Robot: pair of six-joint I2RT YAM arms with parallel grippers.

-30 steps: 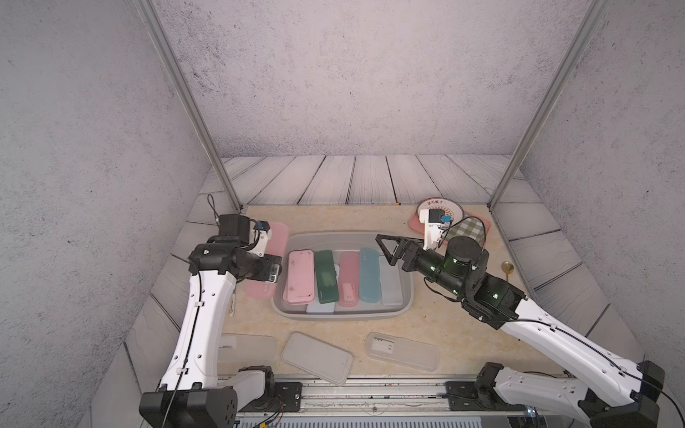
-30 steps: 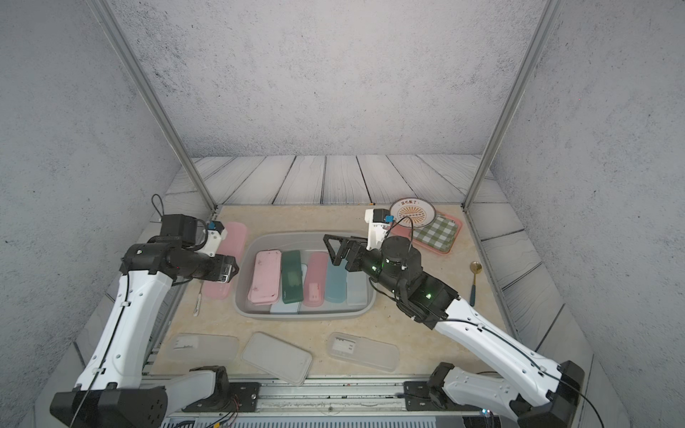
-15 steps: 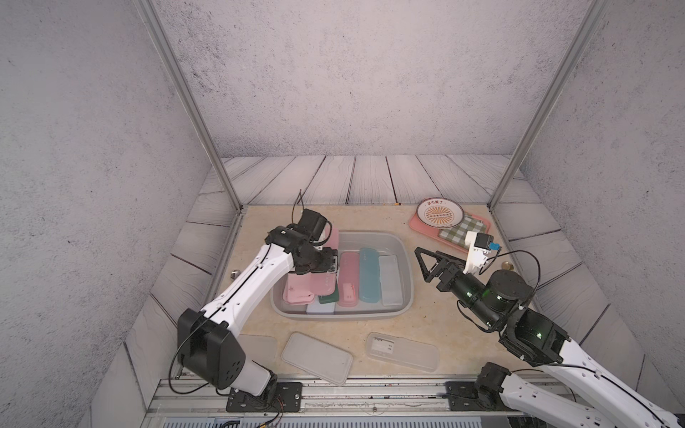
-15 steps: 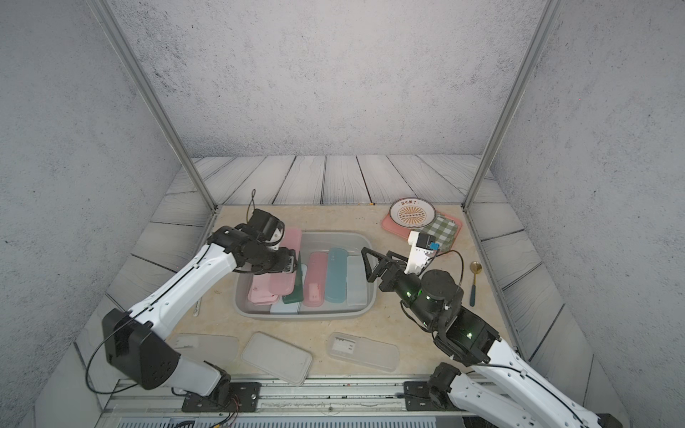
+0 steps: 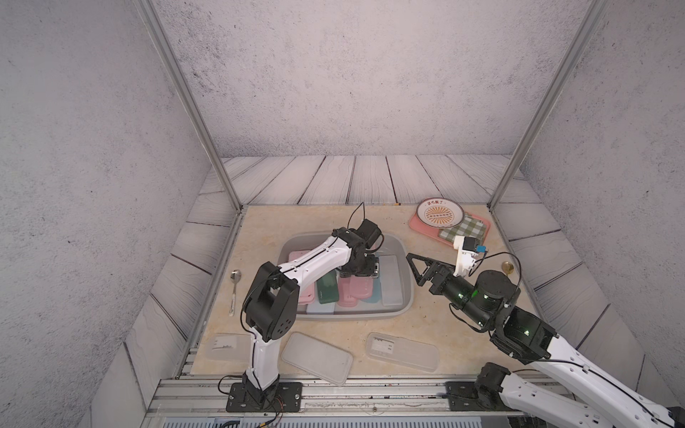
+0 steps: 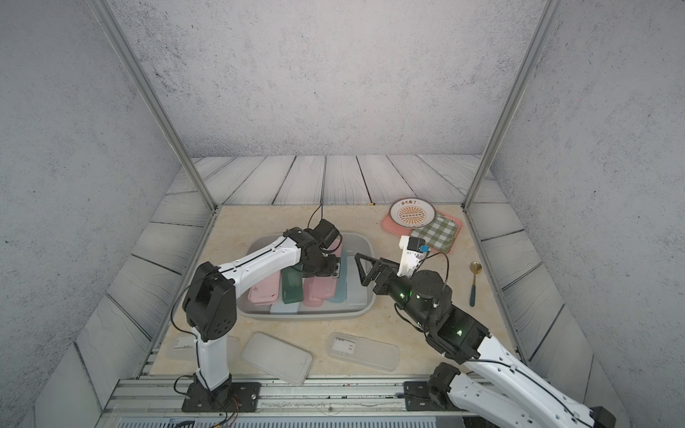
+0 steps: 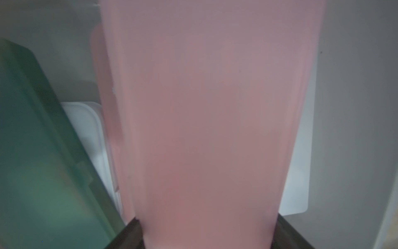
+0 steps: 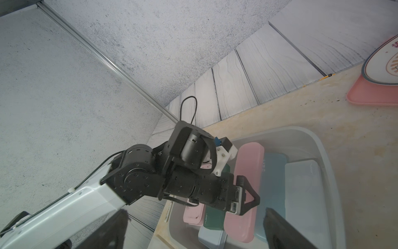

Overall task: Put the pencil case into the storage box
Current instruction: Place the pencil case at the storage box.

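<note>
The left gripper moves toward the dark green case and down onto the other pink case (image 5: 345,295) (image 7: 110,110) next. It then lets go there, as the held pink case hangs over the teal one.
In both top views my left gripper (image 5: 362,276) (image 6: 321,276) reaches down into the grey storage box (image 5: 352,317) (image 6: 304,315). It is shut on a long pink pencil case (image 5: 356,292) (image 7: 204,107) that lies lengthwise over the cases in the middle of the box. In the left wrist view the left gripper (image 7: 206,237) shows only dark jaw edges hugging both sides of the case. The right wrist view shows its fingers (image 8: 247,194) astride the case (image 8: 245,172). My right gripper (image 5: 413,265) (image 6: 361,266) (image 8: 196,211) hovers open and empty just right of the box.
Inside the box lie a dark green case (image 5: 327,291), another pink case (image 5: 305,292), a teal case (image 8: 271,172) and pale grey ones (image 5: 391,278). Three translucent cases (image 5: 317,357) lie along the front edge. A silver spoon (image 5: 234,292) lies left, a gold spoon (image 6: 474,281) right, a pink tray (image 5: 417,226) back right.
My left arm carried the pink case from the table left of the box to over the box's middle. My right arm drew back from above the box to its right side.
</note>
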